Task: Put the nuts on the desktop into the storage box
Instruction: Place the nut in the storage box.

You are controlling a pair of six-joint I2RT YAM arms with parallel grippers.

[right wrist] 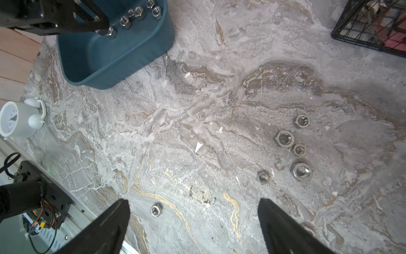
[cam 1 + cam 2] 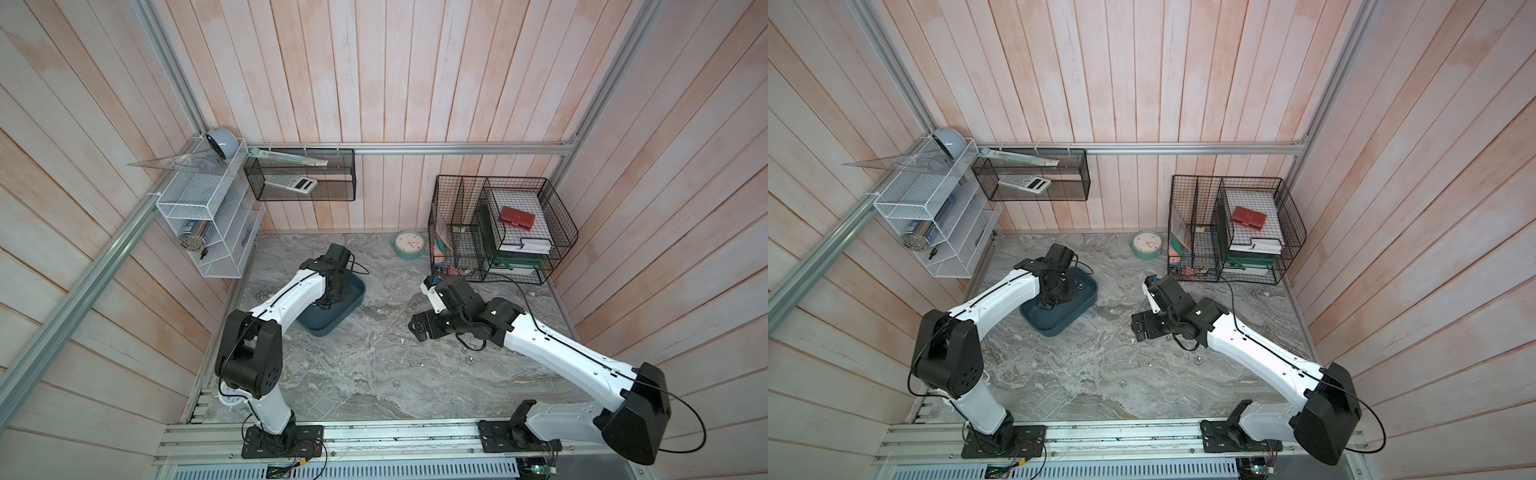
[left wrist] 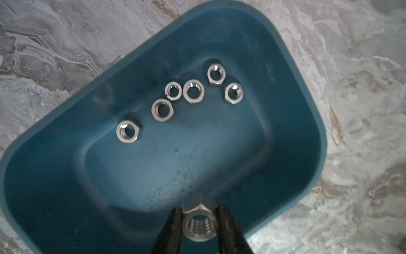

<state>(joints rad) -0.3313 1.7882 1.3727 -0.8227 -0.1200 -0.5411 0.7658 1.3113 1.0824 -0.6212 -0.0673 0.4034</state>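
My left gripper moves outward and down next, to the storage box's bare bottom beside the clustered nuts, where open space lets it release the silver nut.
The teal storage box [image 2: 332,325] [image 2: 1054,326] stands on the marble desktop [image 2: 374,353], left of centre. My left gripper [image 3: 198,211] hangs over the inside of the box [image 3: 285,110], shut on one silver nut [image 3: 199,226]. Several nuts [image 3: 129,131] lie on the box floor. My right gripper [image 1: 193,202] [image 2: 419,326] is open above the desktop with nothing between its fingers. Several nuts [image 1: 283,138] lie in a cluster on the marble beyond it, and a single nut [image 1: 156,210] lies near one fingertip. In both top views loose nuts [image 2: 470,360] [image 2: 1122,384] show near the right arm.
A mint-green clock [image 2: 408,244] stands at the back wall. Black wire baskets [image 2: 519,232] with papers fill the back right corner. A white wire shelf [image 2: 208,232] and a black mesh basket [image 2: 299,174] hang on the walls. A small white clock [image 1: 15,119] sits near the left arm's base.
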